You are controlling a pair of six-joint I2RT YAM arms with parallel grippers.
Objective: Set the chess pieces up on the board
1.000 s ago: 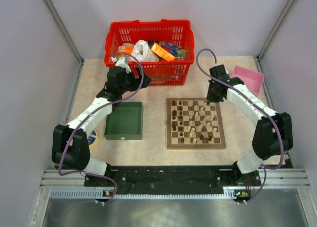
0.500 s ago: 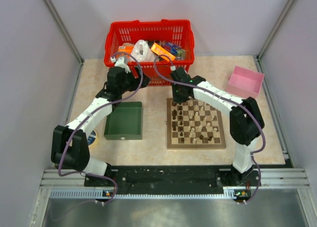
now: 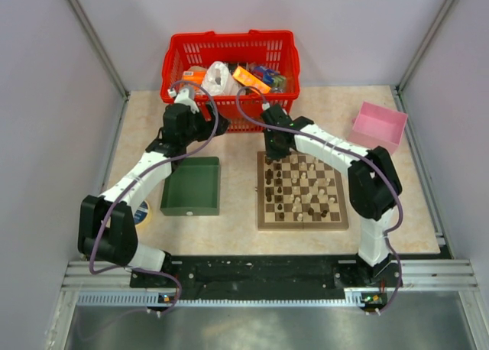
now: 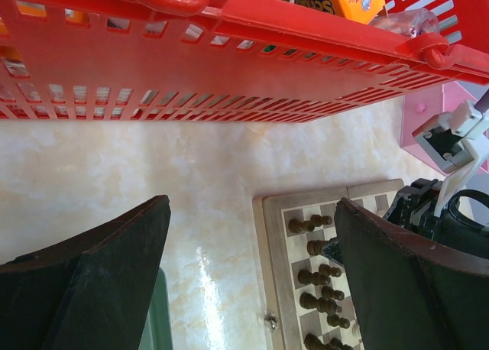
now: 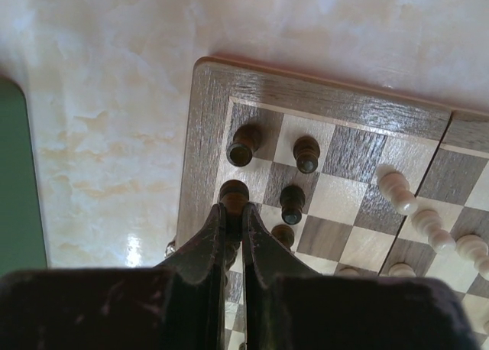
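Note:
I will next move my right gripper down onto the pale square (image 3: 269,169) (image 5: 243,179) beside the dark corner piece, and a little toward the board's edge by the green tray, because the square looks free.
The board (image 3: 302,225) lies mid-table with dark and pale chess pieces (image 3: 299,188) scattered over its squares. My right gripper (image 3: 273,154) hangs over the board's far left corner. In the right wrist view the gripper (image 5: 234,209) is shut on a dark piece (image 5: 234,190) held above the left edge of the squares, next to the rim (image 5: 200,136). Other dark pieces (image 5: 306,153) stand close by, and pale pieces (image 5: 397,188) lie to the right. My left gripper (image 3: 200,111) (image 4: 252,205) is open and empty, above bare tabletop by the basket.
A red basket (image 3: 229,59) full of packets stands at the back, close to both wrists. A green tray (image 3: 191,186) sits left of the board, a pink box (image 3: 380,123) at the back right, and a tape roll (image 3: 143,210) near the left arm.
The right arm has swung from the board's far right corner across to its far left corner, then edged slightly closer. The left arm has stayed still.

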